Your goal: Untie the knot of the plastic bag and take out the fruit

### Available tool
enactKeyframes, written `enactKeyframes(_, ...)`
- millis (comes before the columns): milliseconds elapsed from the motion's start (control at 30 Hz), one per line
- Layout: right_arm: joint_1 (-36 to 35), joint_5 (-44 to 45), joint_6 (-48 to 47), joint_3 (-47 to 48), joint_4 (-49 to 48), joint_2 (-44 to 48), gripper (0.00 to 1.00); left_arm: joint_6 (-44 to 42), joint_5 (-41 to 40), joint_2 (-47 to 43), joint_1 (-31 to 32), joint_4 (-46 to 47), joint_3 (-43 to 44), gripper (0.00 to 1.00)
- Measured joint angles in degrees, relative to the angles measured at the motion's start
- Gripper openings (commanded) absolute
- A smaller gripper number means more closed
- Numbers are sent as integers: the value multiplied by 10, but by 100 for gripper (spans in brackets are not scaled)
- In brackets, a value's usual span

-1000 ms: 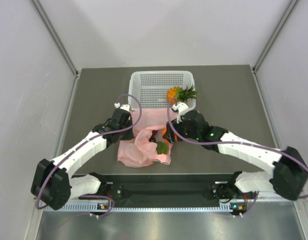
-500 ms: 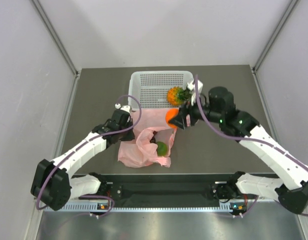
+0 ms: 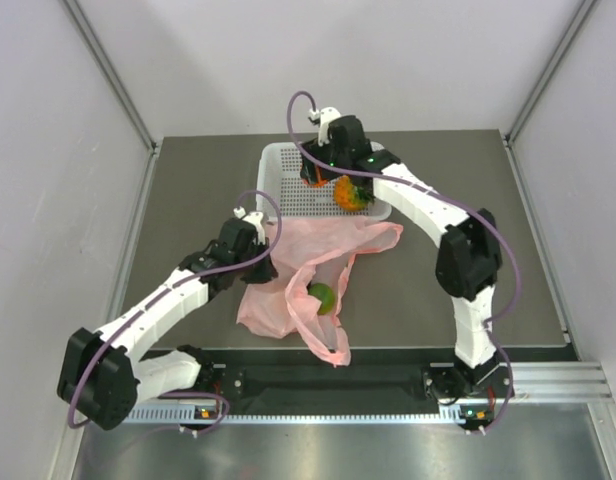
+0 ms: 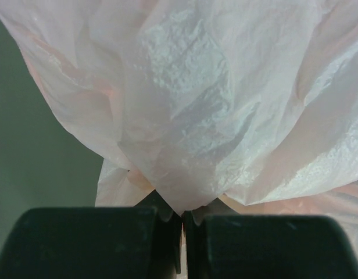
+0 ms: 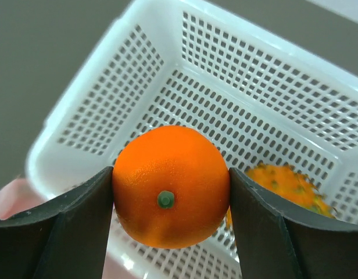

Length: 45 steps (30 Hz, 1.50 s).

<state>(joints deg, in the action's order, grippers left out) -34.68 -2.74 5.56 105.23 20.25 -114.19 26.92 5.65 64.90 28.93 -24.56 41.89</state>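
The bare bottom of the basket beside the mini pineapple point(image 3: 350, 192) is below my right gripper, so the gripper needs to move down into the basket point(image 3: 288, 160) and let go of the orange there.
The pink plastic bag point(image 3: 300, 268) lies open and crumpled in front of the white basket point(image 3: 288, 160). No knot shows. A green fruit point(image 3: 322, 296) sits inside the bag. My left gripper point(image 3: 260, 250) is shut on a fold of the bag point(image 4: 214, 104), pinched between the fingertips point(image 4: 167, 224). My right gripper point(image 5: 170, 195) is shut on the orange point(image 5: 170, 186) and holds it above the basket floor point(image 5: 254, 87). In the top view, the right gripper point(image 3: 316, 176) is over the basket. The mini pineapple point(image 3: 350, 192) lies in the basket's near right corner and also shows in the right wrist view point(image 5: 283, 186).
The basket stands at the back middle of the dark table point(image 3: 458, 200). The bag's long strip point(image 3: 333, 345) trails toward the table's near edge. Grey walls close in both sides.
My right gripper has lifted the orange out of the bag and carried it back over the basket. The bag has been pulled out longer. My left gripper keeps its hold.
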Motion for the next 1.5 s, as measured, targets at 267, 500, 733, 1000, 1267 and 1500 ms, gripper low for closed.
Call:
enactKeyframes(267, 0, 13, -6, 123, 47, -160, 28, 0, 15, -34, 0, -1, 0, 0)
enactKeyframes(500, 2, 17, -10, 140, 74, -204, 51, 2, 16, -40, 0, -3, 0, 0)
enactKeyframes(733, 6, 31, -13, 162, 86, -205, 94, 4, 16, -40, 0, -3, -2, 0)
enactKeyframes(1000, 7, 48, -21, 116, 97, -114, 100, 4, 16, -40, 0, -3, -2, 0)
enactKeyframes(1267, 7, 46, -9, -76, 68, 214, 100, 4, 16, -35, 0, -2, -2, 0)
enactKeyframes(1500, -7, 2, 9, -329, 50, 546, 95, 5, -4, -31, 0, 2, -4, 0)
